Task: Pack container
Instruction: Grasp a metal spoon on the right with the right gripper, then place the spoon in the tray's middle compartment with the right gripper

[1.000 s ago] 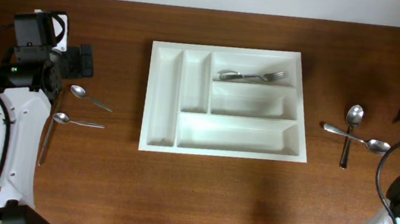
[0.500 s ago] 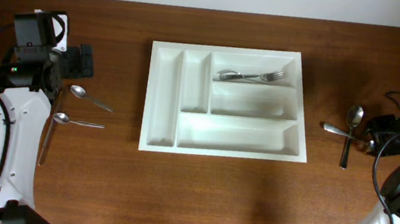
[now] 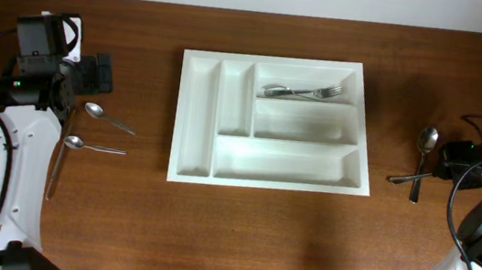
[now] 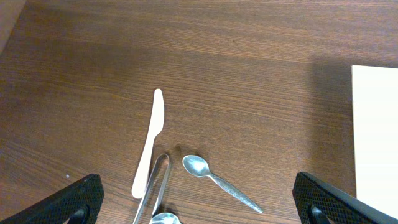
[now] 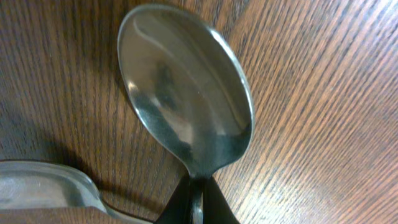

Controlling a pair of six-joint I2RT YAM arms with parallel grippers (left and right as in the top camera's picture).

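Next, my right gripper lifts, carries the spoon over the container's empty section beside the forks, lowers and releases, as that section lies to its left in the overhead view.
The container (image 3: 197, 116), a white tray with several compartments, lies at mid-table with forks (image 3: 301, 92) in its far right compartment. My right gripper (image 3: 452, 168) is down at the table's right side, shut on the neck of a spoon (image 3: 411, 177) whose handle points left. In the right wrist view the spoon's bowl (image 5: 186, 99) fills the frame above the closed gripper (image 5: 197, 186). A second spoon (image 3: 425, 144) lies just beside it. My left gripper (image 3: 93, 75) hangs open above the left-side cutlery, holding nothing; its fingers (image 4: 74, 199) stand wide apart.
Left of the tray lie a small spoon (image 3: 109, 119), another spoon (image 3: 92, 145) and a long knife (image 3: 55, 168). The left wrist view shows the pale knife (image 4: 149, 143), a spoon (image 4: 217, 177) and the tray's edge (image 4: 376, 137).
The right gripper came in from the far right, dropped onto the crossed spoons and shut on one. That spoon's handle swung toward the front edge. The left arm stayed still.
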